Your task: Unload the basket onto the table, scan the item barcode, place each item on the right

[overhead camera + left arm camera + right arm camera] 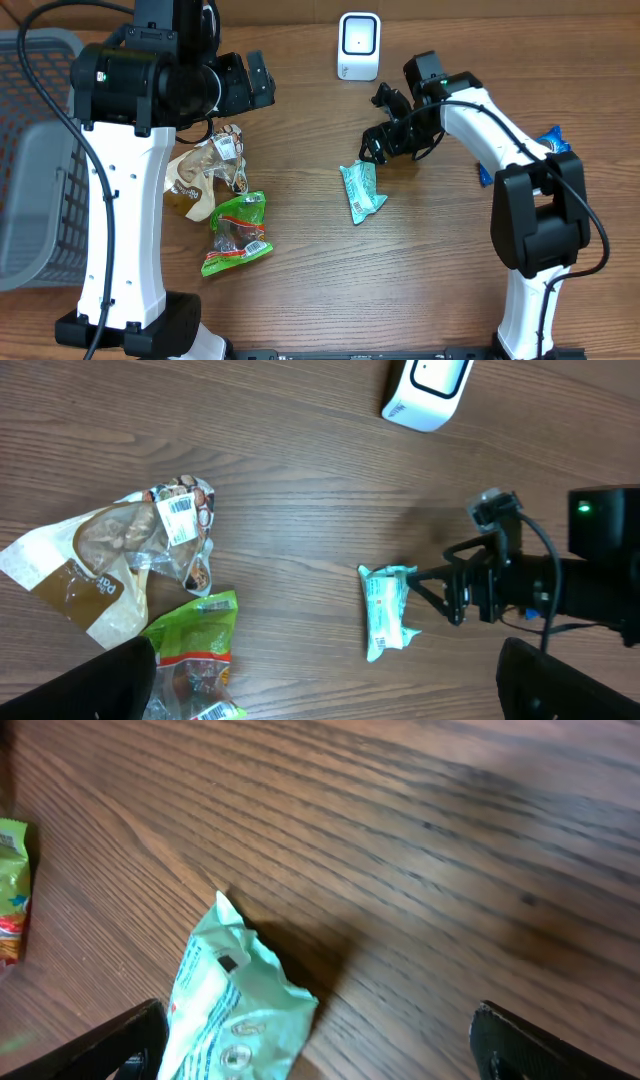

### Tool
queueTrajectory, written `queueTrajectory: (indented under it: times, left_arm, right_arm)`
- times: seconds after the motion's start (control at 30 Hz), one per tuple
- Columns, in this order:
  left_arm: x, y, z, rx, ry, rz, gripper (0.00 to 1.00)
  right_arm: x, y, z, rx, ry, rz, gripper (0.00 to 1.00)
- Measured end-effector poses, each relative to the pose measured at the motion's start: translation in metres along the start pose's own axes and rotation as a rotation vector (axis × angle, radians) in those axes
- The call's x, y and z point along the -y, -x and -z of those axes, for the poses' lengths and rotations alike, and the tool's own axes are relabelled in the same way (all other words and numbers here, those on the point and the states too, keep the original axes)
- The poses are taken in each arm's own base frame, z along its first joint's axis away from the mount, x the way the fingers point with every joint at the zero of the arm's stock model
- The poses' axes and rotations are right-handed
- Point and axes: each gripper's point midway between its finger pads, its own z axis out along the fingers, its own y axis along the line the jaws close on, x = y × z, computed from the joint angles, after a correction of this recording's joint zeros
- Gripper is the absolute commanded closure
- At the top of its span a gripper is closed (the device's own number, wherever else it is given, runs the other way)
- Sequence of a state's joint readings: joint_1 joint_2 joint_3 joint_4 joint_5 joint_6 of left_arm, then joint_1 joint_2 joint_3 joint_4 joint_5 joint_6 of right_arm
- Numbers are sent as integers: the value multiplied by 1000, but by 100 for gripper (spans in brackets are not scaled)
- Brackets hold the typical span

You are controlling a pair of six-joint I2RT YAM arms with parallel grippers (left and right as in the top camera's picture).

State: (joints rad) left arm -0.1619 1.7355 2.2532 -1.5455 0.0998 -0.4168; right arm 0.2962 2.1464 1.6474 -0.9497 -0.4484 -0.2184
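Observation:
I need to move my right gripper to the left in the overhead view and lower it onto the packet's far end [359, 173] [253, 978], because the packet is off-centre by one finger.
A teal packet [362, 190] lies flat on the wooden table, a small barcode showing near its lower end in the left wrist view [385, 610]. My right gripper [382, 140] hovers at the packet's far end, open. In the right wrist view the packet [235, 1010] sits close to the left finger [125, 1040], and nothing is gripped between the jaws [330, 1040]. The white scanner [359, 45] stands at the back centre, also seen from the left wrist [428, 385]. My left gripper [255, 85] is raised high at the back left, open and empty [325, 685].
A brown snack bag [200, 170] and a green snack bag [238, 232] lie at the left by the left arm's base. A grey basket [30, 150] fills the far left edge. A blue packet [553, 138] pokes out behind the right arm.

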Motion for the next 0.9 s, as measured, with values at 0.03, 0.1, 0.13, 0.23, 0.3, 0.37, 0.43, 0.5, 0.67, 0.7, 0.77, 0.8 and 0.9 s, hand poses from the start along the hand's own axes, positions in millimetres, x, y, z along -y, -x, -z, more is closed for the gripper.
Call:
queueTrajectory:
  times: [0.03, 0.1, 0.13, 0.23, 0.3, 0.37, 0.43, 0.5, 0.67, 0.7, 0.77, 0.8, 0.9]
  left_arm:
    - [0, 0, 0, 0, 0, 0, 0]
    - [0, 0, 0, 0, 0, 0, 0]
    - [0, 0, 0, 0, 0, 0, 0]
    - [0, 0, 0, 0, 0, 0, 1]
    - [0, 0, 0, 0, 0, 0, 0]
    - [0, 0, 0, 0, 0, 0, 0]
    - [0, 0, 0, 0, 0, 0, 1]
    - [0, 0, 0, 0, 0, 0, 0]
    - [0, 0, 0, 0, 0, 0, 0]
    - [0, 0, 0, 0, 0, 0, 0]
    - [0, 0, 0, 0, 0, 0, 0]
    - [0, 0, 0, 0, 0, 0, 0]
    - [0, 0, 0, 0, 0, 0, 0]
  right_arm:
    - [-1, 0, -2, -1, 3, 5, 3]
    - [-4, -1, -9, -10, 22, 12, 5]
    - [-6, -2, -14, -18, 40, 19, 8]
    - [-11, -5, -25, -33, 79, 26, 25]
    - [-15, -9, -36, -54, 109, 33, 41]
    - [-19, -11, -39, -63, 126, 34, 58]
    - [-21, -16, -43, -83, 143, 25, 70]
    - [-21, -21, -45, -103, 157, -1, 81]
    - [-21, -35, -33, -173, 179, -102, 96]
    - [-20, -37, -28, -191, 182, -127, 96]
    - [-16, -34, -16, -192, 201, -169, 96]
    - [-16, -31, -9, -186, 216, -187, 96]
    - [-19, -10, 19, -124, 298, -226, 96]
